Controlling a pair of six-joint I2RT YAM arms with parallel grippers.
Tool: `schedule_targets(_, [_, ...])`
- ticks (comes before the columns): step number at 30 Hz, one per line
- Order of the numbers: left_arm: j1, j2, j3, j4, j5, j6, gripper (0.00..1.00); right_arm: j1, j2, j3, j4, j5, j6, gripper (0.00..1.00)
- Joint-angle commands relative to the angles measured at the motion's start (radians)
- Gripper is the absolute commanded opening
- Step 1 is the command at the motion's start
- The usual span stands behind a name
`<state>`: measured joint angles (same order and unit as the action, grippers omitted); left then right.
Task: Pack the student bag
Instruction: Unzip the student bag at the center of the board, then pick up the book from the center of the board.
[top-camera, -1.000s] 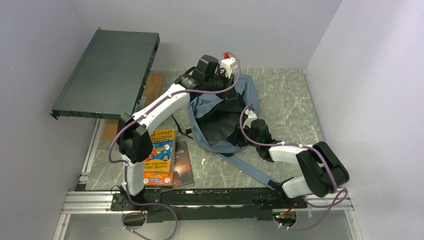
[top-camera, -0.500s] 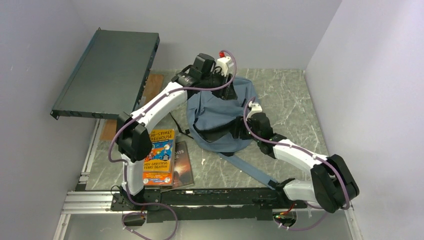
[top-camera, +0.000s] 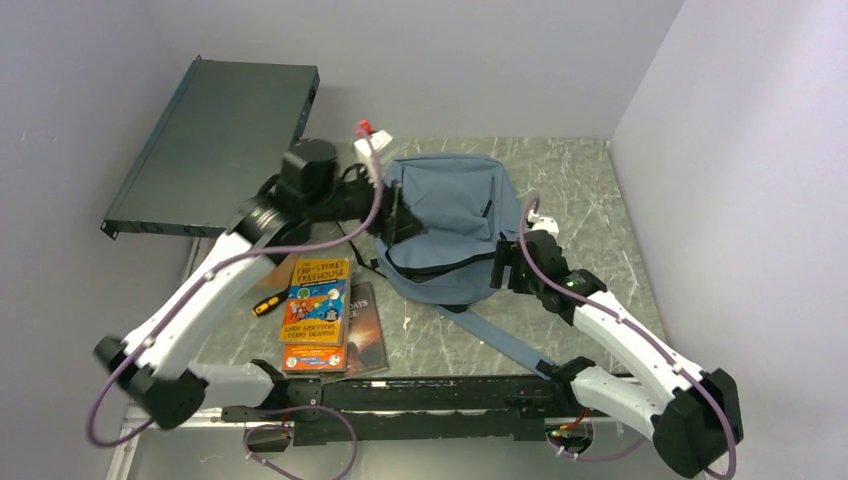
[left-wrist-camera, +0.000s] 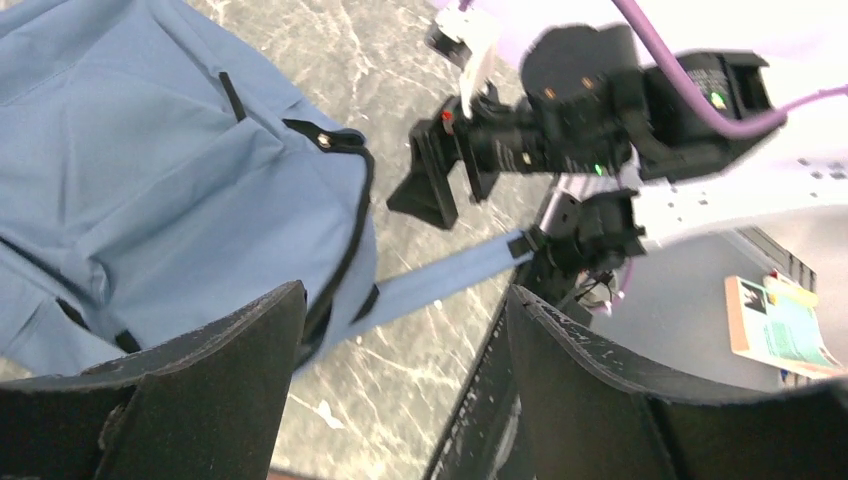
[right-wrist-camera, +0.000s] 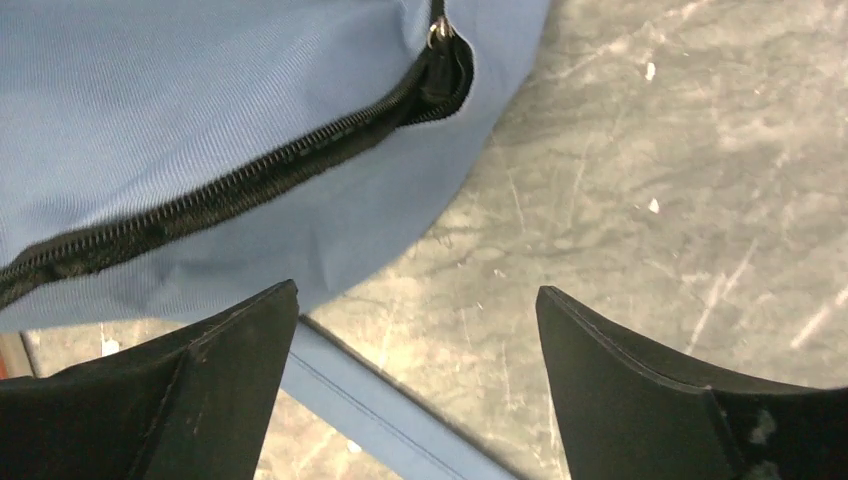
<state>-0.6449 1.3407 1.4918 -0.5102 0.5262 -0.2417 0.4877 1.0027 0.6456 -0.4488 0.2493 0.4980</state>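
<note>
Next, the right gripper goes left in the top view over the bag (top-camera: 447, 212) onto the book's bag-side edge (top-camera: 349, 274), since the yellow book is uppermost on the stack.
The student bag (top-camera: 447, 212) lies flat on the marble table, blue-grey, its dark zipper (right-wrist-camera: 240, 187) partly open along the near side. My left gripper (top-camera: 393, 216) is at the bag's left edge, open, with nothing between its fingers. In the left wrist view the bag (left-wrist-camera: 150, 170) fills the left, and the open left gripper (left-wrist-camera: 402, 296) frames a blue strap (left-wrist-camera: 440, 281). My right gripper (top-camera: 506, 266) is open at the bag's near right corner, just off the fabric. The right wrist view has the bag (right-wrist-camera: 200, 90) above the open right gripper (right-wrist-camera: 416, 292).
A stack of books (top-camera: 317, 303) with a yellow cover on top lies at the near left, beside a darker book (top-camera: 366, 322). A small screwdriver (top-camera: 265, 305) rests left of them. A black flat panel (top-camera: 215, 140) leans at the back left. A long strap (top-camera: 505, 343) trails toward the table's near edge.
Both grippers opened and let go of the bag, which dropped flat. The left arm swung back to the left; the right arm drew back toward the near right.
</note>
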Motion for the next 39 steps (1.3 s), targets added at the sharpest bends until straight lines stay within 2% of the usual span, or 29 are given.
schedule_targets(1, [-0.004,-0.211,-0.084,-0.068,0.029,-0.007,0.79,0.009,-0.094,0.071,-0.169,-0.006,0.051,0.95])
schedule_targets(5, [-0.004,-0.372,-0.125,-0.153,-0.017,0.006,0.82,0.079,-0.137,0.132,-0.162,-0.076,0.081,0.92])
schedule_targets(7, [-0.003,-0.439,-0.134,-0.197,-0.064,0.017,0.84,0.163,-0.122,0.172,-0.113,-0.089,0.106,0.91])
schedule_targets(12, [-0.003,-0.562,-0.134,-0.300,-0.166,0.059,0.90,0.356,0.070,0.297,0.110,-0.150,0.191,0.92])
schedule_targets(17, [-0.004,-0.638,-0.146,-0.368,-0.239,0.075,0.92,0.426,0.354,0.349,0.492,-0.384,0.364,0.95])
schedule_targets(19, [-0.003,-0.666,-0.169,-0.370,-0.238,0.064,0.93,0.442,0.480,0.413,0.554,-0.428,0.413,0.98])
schedule_targets(24, [-0.004,-0.720,-0.214,-0.377,-0.208,0.020,0.92,0.460,0.709,0.543,0.584,-0.420,0.472,1.00])
schedule_targets(28, [-0.004,-0.752,-0.222,-0.393,-0.198,0.003,0.93,0.462,0.813,0.575,0.627,-0.402,0.536,1.00])
schedule_targets(33, [-0.004,-0.770,-0.226,-0.403,-0.201,0.007,0.93,0.476,0.918,0.639,0.591,-0.345,0.562,0.99])
schedule_targets(39, [-0.004,-0.773,-0.233,-0.408,-0.205,0.009,0.92,0.474,1.017,0.693,0.590,-0.355,0.560,0.88])
